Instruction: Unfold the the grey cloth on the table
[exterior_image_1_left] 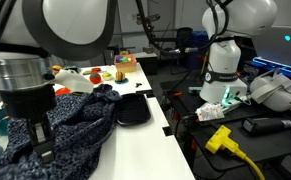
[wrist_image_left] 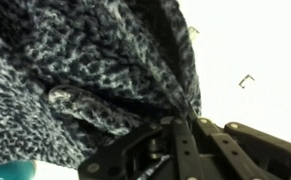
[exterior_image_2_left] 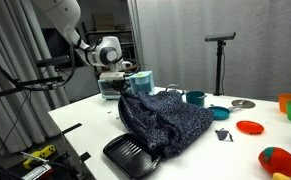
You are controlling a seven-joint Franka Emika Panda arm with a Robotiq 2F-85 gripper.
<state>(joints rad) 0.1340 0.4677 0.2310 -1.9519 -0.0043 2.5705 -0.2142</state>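
Note:
My gripper draws its pinched fold toward the workbench side next, over the bare tabletop [exterior_image_2_left: 103, 117] beside the cloth, and releases it, since the cloth lies bunched.
The grey cloth [exterior_image_1_left: 80, 118] lies bunched in folds on the white table [exterior_image_1_left: 157, 118]; it also shows in an exterior view [exterior_image_2_left: 170, 120] and fills the left of the wrist view [wrist_image_left: 75, 70]. My gripper [exterior_image_1_left: 35, 135] stands at one end of the cloth, seen too in an exterior view [exterior_image_2_left: 122, 90], where that end rises into a peak. In the wrist view the fingers [wrist_image_left: 193, 120] are together with a fold of the cloth pinched between them.
A flat black tray [exterior_image_1_left: 133, 110] [exterior_image_2_left: 135, 155] lies beside the cloth. Teal bowls [exterior_image_2_left: 195, 98], a grey lid [exterior_image_2_left: 242, 103], an orange plate [exterior_image_2_left: 250, 127] and toy food [exterior_image_2_left: 278, 160] sit along the table. A cluttered workbench with a yellow power cord [exterior_image_1_left: 220, 140] stands alongside.

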